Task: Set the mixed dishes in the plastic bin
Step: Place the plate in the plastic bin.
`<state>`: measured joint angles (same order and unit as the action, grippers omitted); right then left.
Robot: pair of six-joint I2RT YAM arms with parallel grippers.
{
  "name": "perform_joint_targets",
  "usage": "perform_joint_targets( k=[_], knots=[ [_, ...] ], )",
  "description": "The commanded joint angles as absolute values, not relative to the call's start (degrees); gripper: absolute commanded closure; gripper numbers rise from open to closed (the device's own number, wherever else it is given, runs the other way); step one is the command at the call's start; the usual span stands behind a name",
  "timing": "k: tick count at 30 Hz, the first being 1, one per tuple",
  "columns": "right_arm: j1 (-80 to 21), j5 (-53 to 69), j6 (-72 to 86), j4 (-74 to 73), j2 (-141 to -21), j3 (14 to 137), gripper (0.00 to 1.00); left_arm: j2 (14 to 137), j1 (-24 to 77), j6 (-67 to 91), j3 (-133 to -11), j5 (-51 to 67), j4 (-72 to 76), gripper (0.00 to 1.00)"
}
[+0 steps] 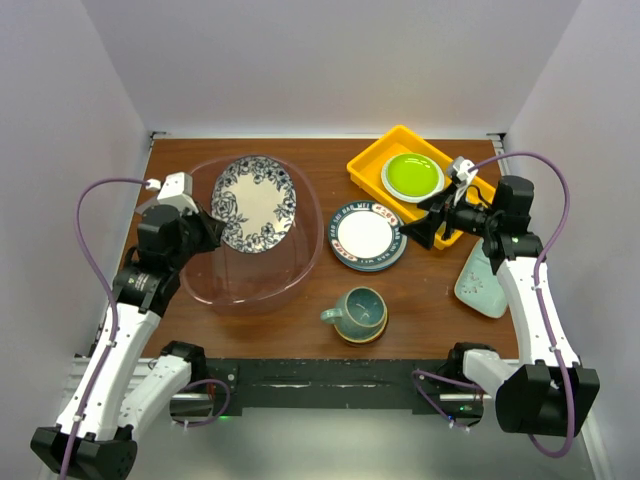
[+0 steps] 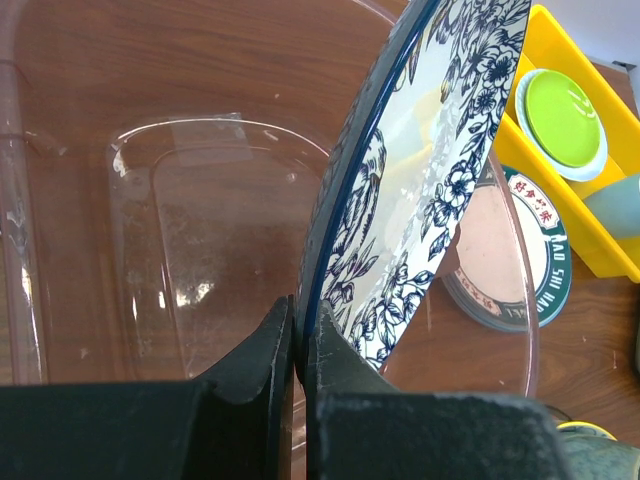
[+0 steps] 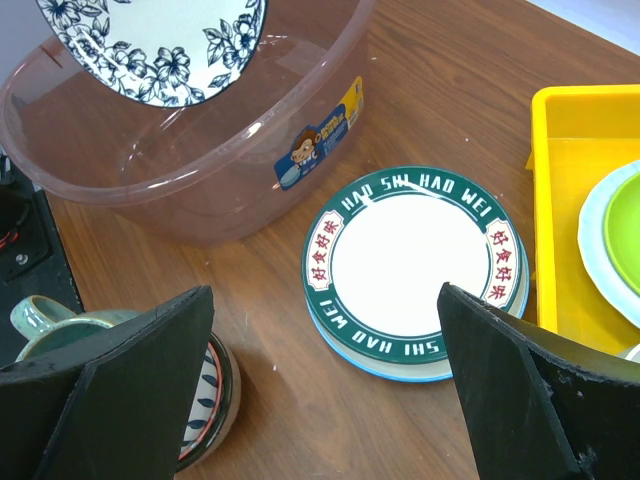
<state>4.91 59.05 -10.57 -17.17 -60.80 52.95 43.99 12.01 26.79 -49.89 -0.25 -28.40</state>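
The blue floral plate [image 1: 254, 202] needs to go onto the bin's empty bottom, so my left gripper should first move down inside the bin's pinkish sides and then let go of the plate's rim.
My left gripper [image 1: 207, 226] [image 2: 300, 335] is shut on the rim of the blue floral plate [image 1: 254, 202] [image 2: 420, 170], which hangs tilted above the transparent pinkish plastic bin [image 1: 290, 268] [image 2: 200, 230] [image 3: 190, 170]. A plate with a dark green lettered rim [image 1: 367, 238] [image 3: 415, 260] tops a small stack right of the bin. The teal mug [image 1: 355, 310] [image 3: 40, 318] rests in a small patterned bowl [image 3: 205, 400] near the front. A pale mint dish [image 1: 480, 283] lies at the right edge. My right gripper [image 1: 425, 228] [image 3: 325, 390] stands open above the table, just right of the lettered plate.
At the back right a yellow tray [image 1: 375, 160] [image 3: 560, 200] holds a lime-green plate [image 1: 412, 175] [image 3: 620, 230]. The bin bears a cartoon sticker [image 3: 318, 145]. White walls close in the table on three sides.
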Motion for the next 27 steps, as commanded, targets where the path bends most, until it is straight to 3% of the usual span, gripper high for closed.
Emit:
perform_joint_targets(
  k=[1,14,27],
  knots=[
    [5.1,58.8,-11.7,-16.9,-61.0,54.1,0.02,42.5,11.7,28.4,-51.3,0.2,-17.2,1.0],
    [5.1,58.8,-11.7,-17.0,-61.1,54.2,0.02,44.9,11.7,29.2,-50.5,0.2,-15.2,1.0],
    [5.1,59.1,-12.0,-17.4,-60.6,54.4,0.02,56.8,9.1,34.5,-46.9,3.2,-8.6,1.0]
  ],
)
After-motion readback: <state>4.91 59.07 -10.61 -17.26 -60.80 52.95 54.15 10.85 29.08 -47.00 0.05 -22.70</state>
